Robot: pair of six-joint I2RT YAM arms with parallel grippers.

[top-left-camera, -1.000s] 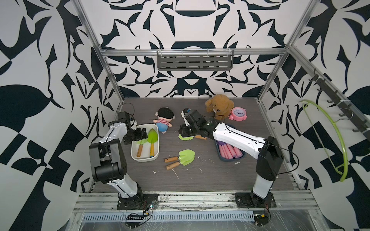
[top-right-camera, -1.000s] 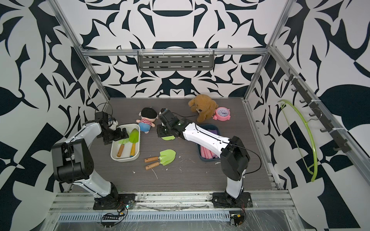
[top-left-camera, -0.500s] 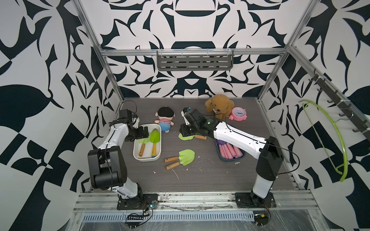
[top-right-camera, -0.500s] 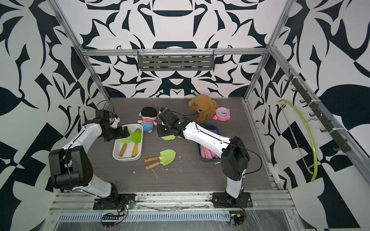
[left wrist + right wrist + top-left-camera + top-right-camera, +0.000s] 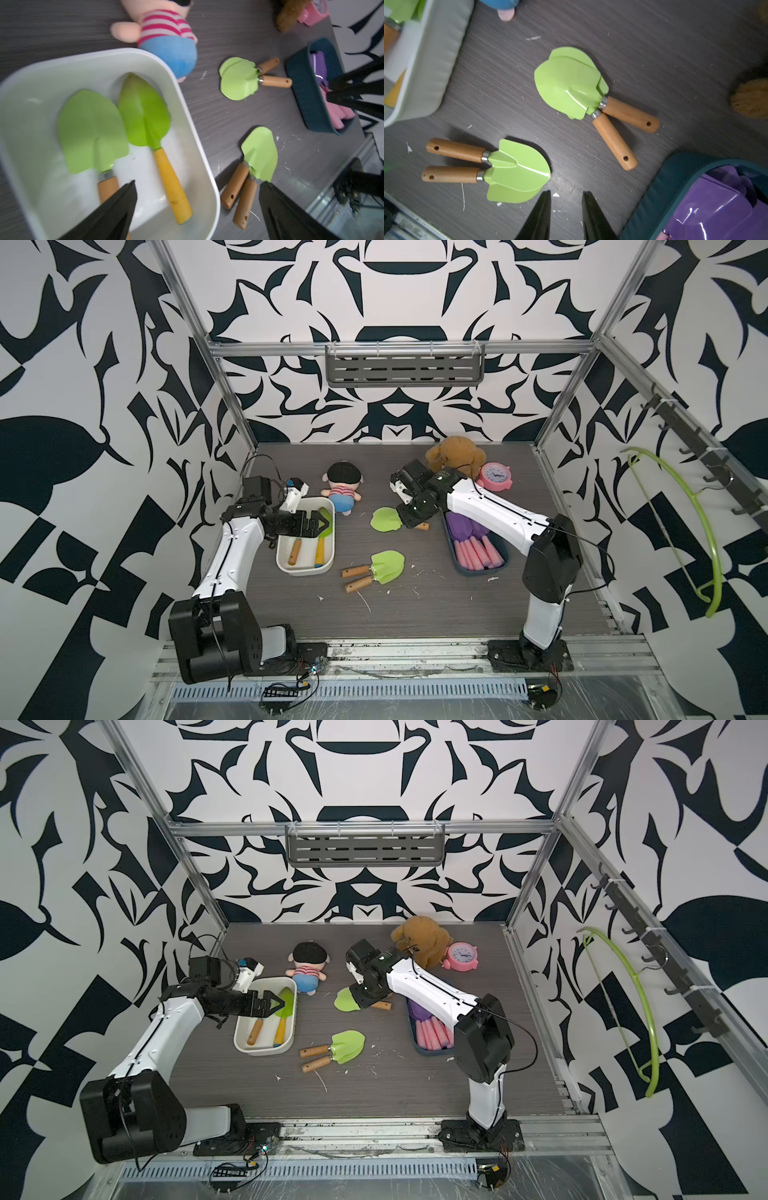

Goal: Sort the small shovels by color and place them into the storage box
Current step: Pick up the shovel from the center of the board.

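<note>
The blade of the far handle of the mid-table pair (image 5: 237,178) lies on top, so my left gripper should pass the white box's rim and lower onto that handle.
Two green small shovels lie in the white storage box (image 5: 305,571) (image 5: 262,1050) (image 5: 199,133), one with a wooden handle (image 5: 91,128) and one with a yellow handle (image 5: 145,118). My left gripper (image 5: 313,524) (image 5: 272,1004) (image 5: 197,182) hangs wide open over that box, holding nothing. A pair of green shovels (image 5: 386,566) (image 5: 517,170) lies mid-table. Another pair (image 5: 384,519) (image 5: 566,83) lies by the blue box (image 5: 482,572) (image 5: 660,197), which holds purple shovels (image 5: 478,551) with pink handles. My right gripper (image 5: 409,517) (image 5: 566,193) hovers over this pair, slightly open and empty.
A striped doll (image 5: 343,489) lies behind the white box. A brown teddy bear (image 5: 453,454) and a pink clock (image 5: 494,475) sit at the back right. White scraps litter the table front. A green hanger (image 5: 681,531) hangs on the right wall.
My left gripper has swung to the right, from the white box's left edge to above its inside. The right arm has moved a little to the right and down.
</note>
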